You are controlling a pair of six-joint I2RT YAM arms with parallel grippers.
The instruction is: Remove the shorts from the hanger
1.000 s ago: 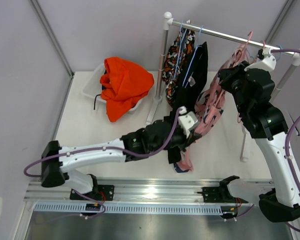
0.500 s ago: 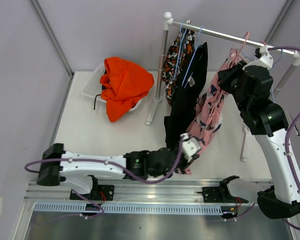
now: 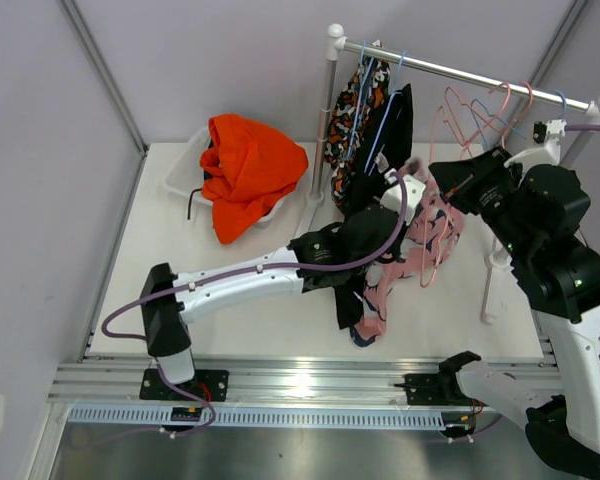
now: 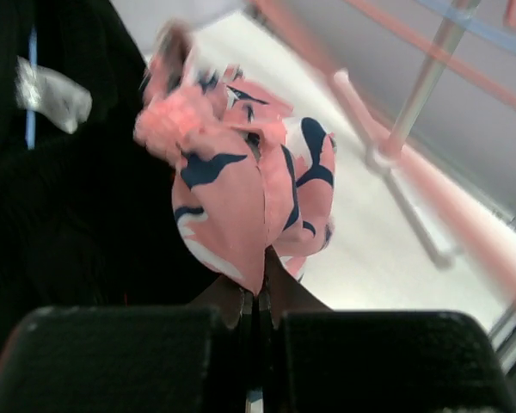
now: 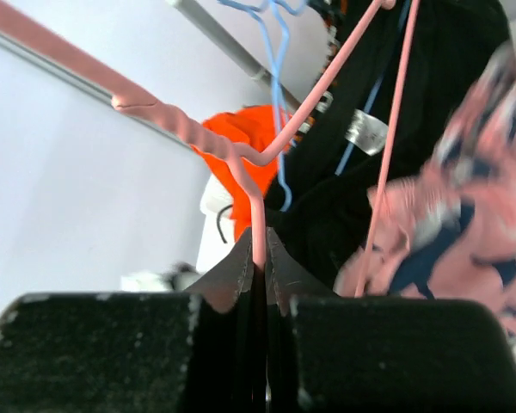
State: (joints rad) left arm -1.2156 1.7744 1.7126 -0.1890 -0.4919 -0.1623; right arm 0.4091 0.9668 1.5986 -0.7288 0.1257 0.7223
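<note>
I should move my right gripper outward toward the metal bar (image 3: pixel 485 80) and let go of the pink wire hanger below it, because my left gripper already holds the pink shorts.
My left gripper (image 3: pixel 412 208) is shut on a fold of the pink shorts with dark print (image 3: pixel 422 250), which hang bunched below the rail. In the left wrist view the fabric (image 4: pixel 241 194) is pinched between the closed fingertips of my left gripper (image 4: pixel 258 288). My right gripper (image 3: pixel 446 187) is shut on the pink wire hanger (image 3: pixel 458 108). In the right wrist view the hanger wire (image 5: pixel 189 129) runs into the closed jaws of my right gripper (image 5: pixel 260 251). Black shorts (image 3: pixel 392 135) and blotch-pattern shorts (image 3: pixel 348 120) hang on the rail. Orange-red shorts (image 3: pixel 248 165) lie in a bin. Navy shorts are not visible.
The metal rail (image 3: pixel 480 78) spans from the left post (image 3: pixel 325 150) to the right post (image 3: pixel 500 260), with spare pink and blue hangers on it. A white bin (image 3: pixel 185 172) stands at the back left of the table.
My left gripper moved toward the rack with the pink shorts in it. My right arm swung right, still holding the hanger. The pink shorts now hang bunched lower.
</note>
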